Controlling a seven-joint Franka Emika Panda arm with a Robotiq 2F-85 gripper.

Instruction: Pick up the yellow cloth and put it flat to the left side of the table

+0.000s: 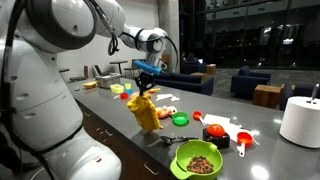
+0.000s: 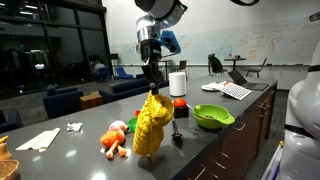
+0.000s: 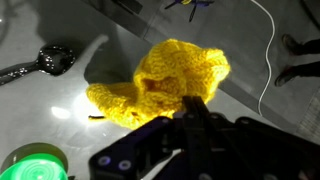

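The cloth's lower end already hangs near the table, so I will lower my gripper slightly toward the orange toy and let go over the bare tabletop [image 2: 148, 164] beside that toy.
The yellow cloth [image 1: 146, 112] hangs limp from my gripper [image 1: 147, 84], lifted off the dark-grey table [image 1: 255, 150], its lower end near the tabletop. In both exterior views it dangles as a bunched, wrinkly column [image 2: 152, 125] under the gripper [image 2: 154, 84]. In the wrist view the cloth [image 3: 170, 82] bunches right above the closed fingers [image 3: 197, 108], which pinch its top edge. The gripper is shut on the cloth.
A green bowl [image 1: 199, 158] with brown pieces sits at the near edge; it also shows in an exterior view [image 2: 213, 116]. A metal spoon [image 3: 40, 62], red and orange toy items [image 1: 215, 131], toy foods [image 2: 114, 137], a white roll [image 1: 301, 120] and papers [image 2: 38, 139] lie around.
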